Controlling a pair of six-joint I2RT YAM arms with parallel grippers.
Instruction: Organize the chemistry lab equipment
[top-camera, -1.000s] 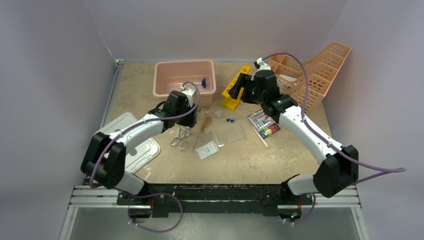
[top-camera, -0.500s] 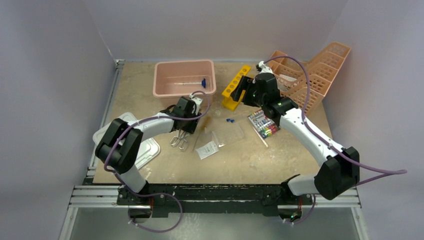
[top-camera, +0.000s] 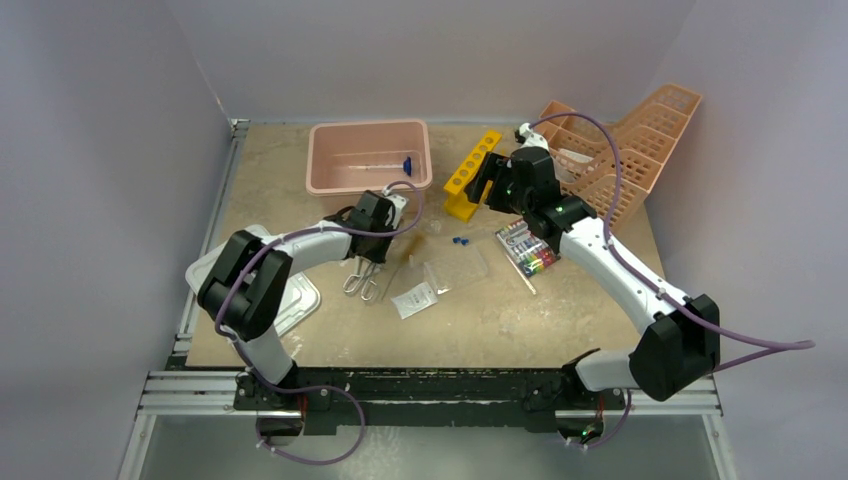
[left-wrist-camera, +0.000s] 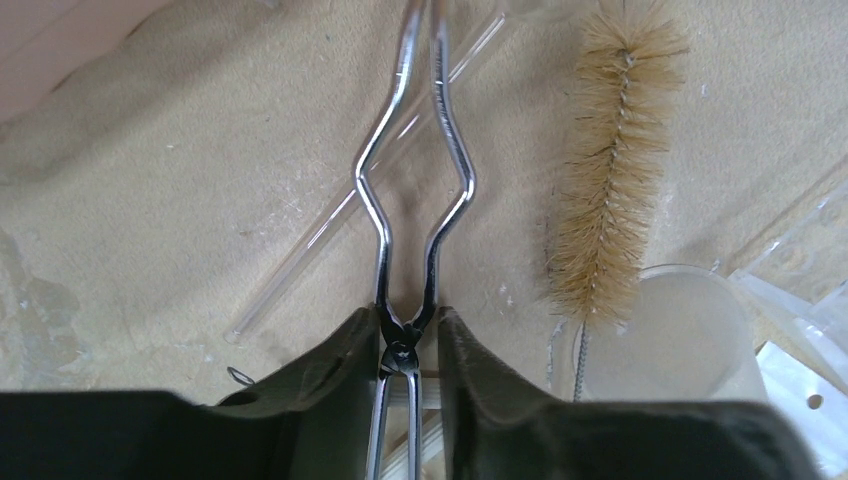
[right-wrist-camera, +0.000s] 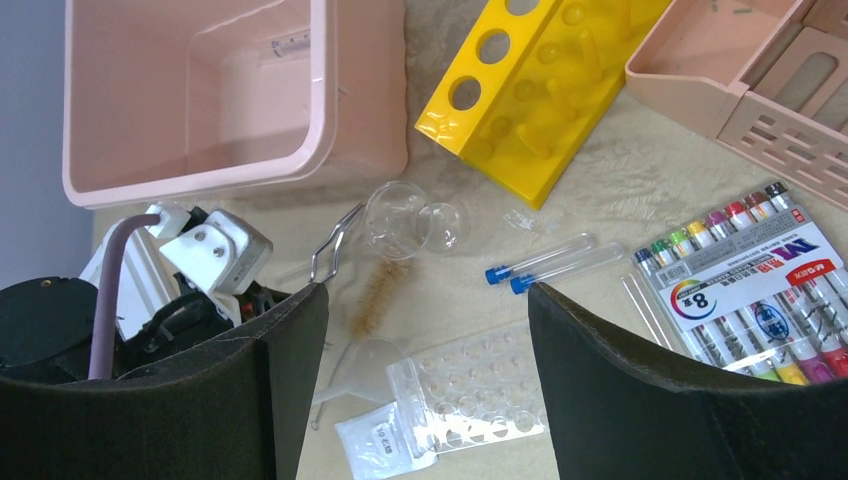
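My left gripper rises next, then moves outward and down into the pink bin to release the tongs there, as the bin stands outward of my gripper.
Silver tongs lie on the table, handle loops toward me. My left gripper is low over them, its fingers on both sides of the pivot. A bristle brush lies just right of the tongs. A clear well plate, small clear bags and two blue-capped tubes lie mid-table. My right gripper is open and empty, hovering by the yellow rack. A blue piece lies in the pink bin.
The pink bin stands at the back, the yellow tube rack beside it. Orange baskets are at the back right. A marker box, a glass rod, a clear dish and a white lid also lie about.
My left gripper has dropped forward from beside the pink bin onto the tongs and its elbow has swung in. The right arm has hardly moved.
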